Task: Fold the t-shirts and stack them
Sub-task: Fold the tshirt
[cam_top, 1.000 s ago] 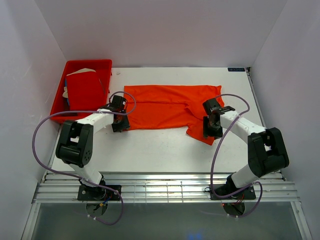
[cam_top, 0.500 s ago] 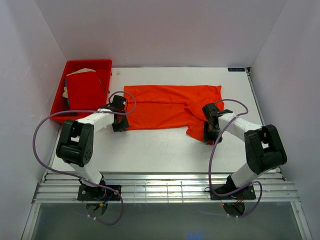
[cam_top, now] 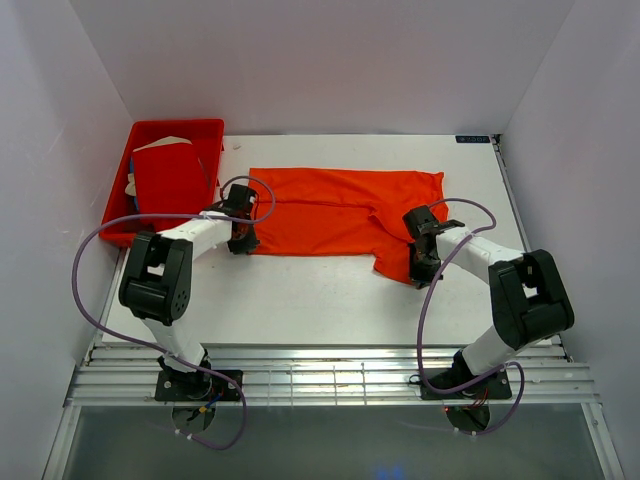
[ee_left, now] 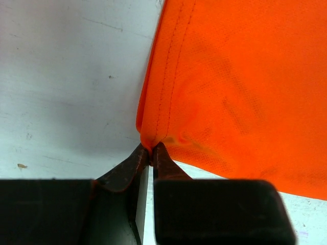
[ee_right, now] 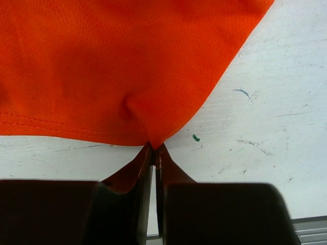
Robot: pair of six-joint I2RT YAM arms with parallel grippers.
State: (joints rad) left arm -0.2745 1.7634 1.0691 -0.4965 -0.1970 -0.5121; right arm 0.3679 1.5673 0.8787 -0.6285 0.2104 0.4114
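Next, my left gripper carries the shirt's held corner outward and releases it on top of the shirt, short of the far corner [cam_top: 256,172], since the near edge still needs to be folded over.
The bright orange t-shirt [cam_top: 340,210] lies spread across the middle of the white table, its sleeve hanging toward the front right. My left gripper [cam_top: 243,243] is shut on the shirt's near left corner; in the left wrist view [ee_left: 151,149] the hemmed cloth [ee_left: 230,76] is pinched between the tips. My right gripper [cam_top: 424,272] is shut on the near tip of the sleeve; in the right wrist view [ee_right: 155,148] the orange cloth [ee_right: 127,61] bunches at the tips. The deeper red t-shirt [cam_top: 168,182] lies folded in the red tray [cam_top: 208,128].
The red tray stands at the table's back left, with a bit of white cloth [cam_top: 131,187] under the red shirt. White walls close in the back and sides. The metal rail [cam_top: 330,380] runs along the table's front edge.
My left gripper has shifted back and slightly right with the shirt's left corner. My right gripper moved forward onto the sleeve tip, and the sleeve has drawn back a little.
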